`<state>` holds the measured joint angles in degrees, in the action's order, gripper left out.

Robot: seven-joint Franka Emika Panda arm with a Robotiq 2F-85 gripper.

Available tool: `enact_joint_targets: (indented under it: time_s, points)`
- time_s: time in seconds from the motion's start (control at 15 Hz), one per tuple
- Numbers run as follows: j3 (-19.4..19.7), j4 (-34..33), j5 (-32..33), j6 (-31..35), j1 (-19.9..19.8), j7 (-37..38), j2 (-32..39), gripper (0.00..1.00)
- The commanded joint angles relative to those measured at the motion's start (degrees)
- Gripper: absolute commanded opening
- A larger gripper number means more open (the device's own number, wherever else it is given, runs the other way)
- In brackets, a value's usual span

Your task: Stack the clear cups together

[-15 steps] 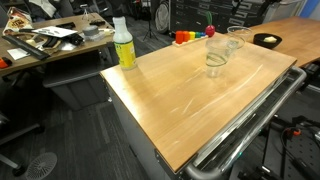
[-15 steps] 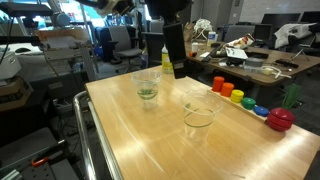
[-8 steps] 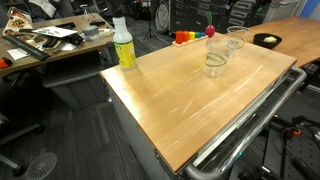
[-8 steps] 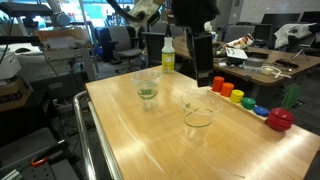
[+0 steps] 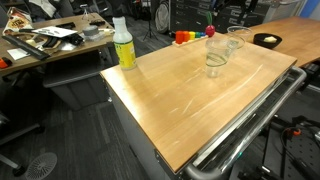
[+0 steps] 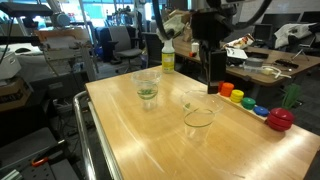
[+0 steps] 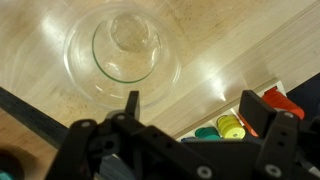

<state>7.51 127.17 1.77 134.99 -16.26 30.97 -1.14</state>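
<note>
My open, empty gripper will move down and put its fingers on either side of the edge of the cup's rim by the coloured objects, since the upright clear cup is below it.
Two clear cups stand apart on the wooden table in both exterior views: one point(image 6: 147, 88) point(image 5: 216, 60) nearer the bottle, another point(image 6: 199, 115) point(image 5: 236, 40) nearer the coloured objects. The wrist view looks down into one clear cup point(image 7: 122, 45), upright on the wood. My gripper point(image 6: 212, 86) hangs over the table, beside the coloured objects, above and close to the nearer cup. In the wrist view the gripper point(image 7: 202, 108) is open and empty, and the cup lies ahead of the fingertips, outside them.
A yellow-green bottle point(image 5: 123, 45) point(image 6: 167, 58) with a white cap stands at a table corner. A row of coloured objects point(image 6: 235, 95) point(image 7: 230, 125) and a red object point(image 6: 281, 119) line one edge. A metal rail point(image 5: 250, 130) runs along the table's side.
The arm has moved a little sideways and down near the coloured objects. The cups and bottle have not moved.
</note>
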Motion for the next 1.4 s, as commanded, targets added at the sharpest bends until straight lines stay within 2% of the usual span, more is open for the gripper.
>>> enact_joint_targets:
  time_s: [0.0, 0.27, 0.33, 0.4, 0.47, 0.73, 1.0, 1.2, 1.33]
  points:
    - [1.96, -2.46, -4.38, -4.15, 1.58, -2.63, 1.02, 1.00]
    - [2.35, -1.93, -6.06, -7.12, 1.96, -3.53, 0.51, 0.99]
    - [2.37, -1.93, -6.03, -7.54, 2.04, -3.70, 0.75, 0.89]
    - [2.35, -2.05, -5.83, -7.87, 2.11, -3.68, 1.10, 0.74]
    - [2.23, -2.12, -5.32, -7.81, 2.28, -3.45, 1.41, 0.70]
    - [1.68, -2.81, -4.78, -7.70, 3.55, -4.03, 2.32, 0.36]
    - [1.62, -2.57, -3.10, -7.86, 4.81, -4.51, 2.55, 0.07]
    - [1.99, -1.96, -1.33, -7.97, 4.88, -4.54, 2.15, 0.02]
    - [2.23, -1.75, 0.25, -8.27, 4.70, -4.32, 1.66, 0.07]
